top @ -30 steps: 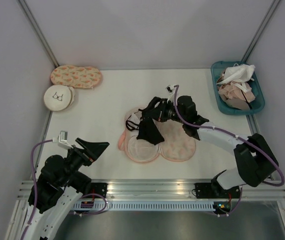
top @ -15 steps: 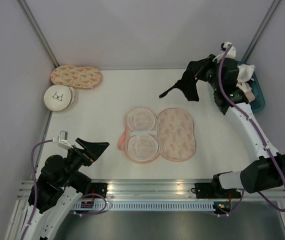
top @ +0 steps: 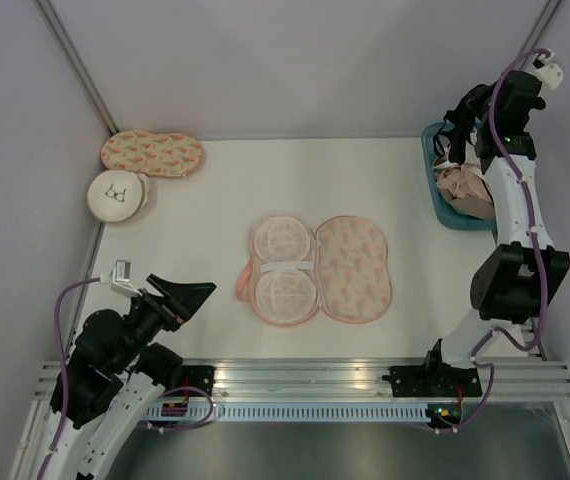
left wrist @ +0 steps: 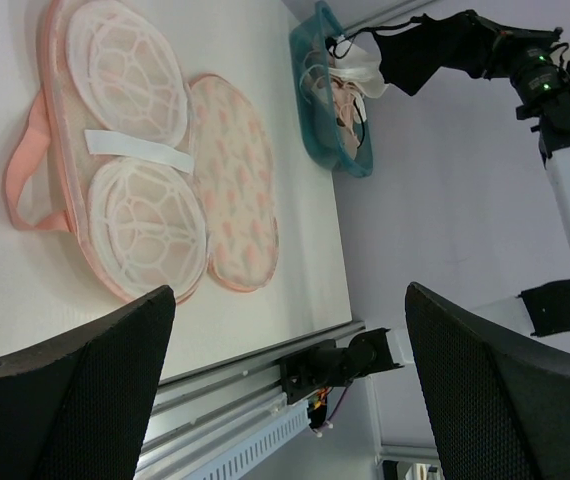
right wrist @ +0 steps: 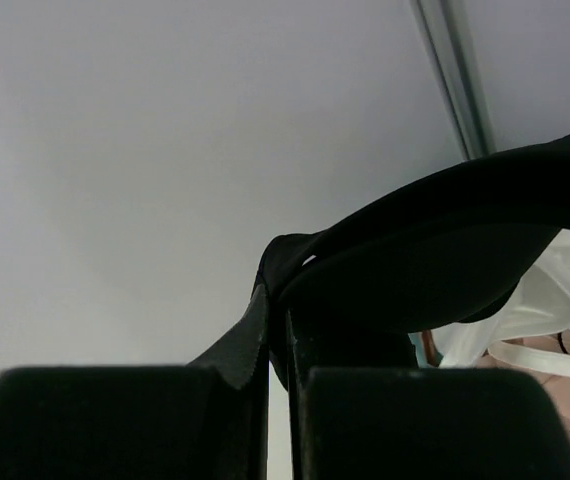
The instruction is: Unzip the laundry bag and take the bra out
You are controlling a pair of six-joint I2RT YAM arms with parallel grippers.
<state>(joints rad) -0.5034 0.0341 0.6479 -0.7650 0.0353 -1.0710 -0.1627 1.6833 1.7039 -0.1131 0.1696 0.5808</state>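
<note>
The black bra will go down next, as my right gripper lowers it toward the white and pink garments in the teal [top: 464, 180] [right wrist: 555, 328] basket.
The laundry bag [top: 355, 270] lies unzipped and opened flat mid-table, with its white mesh cups [top: 283, 270] up and its pink loop strap [top: 242, 281] at the left. It also shows in the left wrist view [left wrist: 235, 190]. My right gripper [top: 473, 104] is raised at the back right and shut on the black bra [top: 457, 130], which hangs above the teal basket [top: 433, 178]. The right wrist view shows the gripper [right wrist: 277, 345] pinching the bra [right wrist: 435, 270]. My left gripper [top: 181, 297] is open and empty near the front left [left wrist: 285, 400].
The teal basket [left wrist: 351, 165] holds white and pink garments [top: 470, 165]. A like-printed case [top: 152, 153] and a round white pouch [top: 115, 193] lie at the back left. Walls enclose the table and a metal rail [top: 305, 375] runs along the front.
My right arm lifted the black bra off the open bag and carried it up and to the back right, over the teal basket. The left arm barely moved.
</note>
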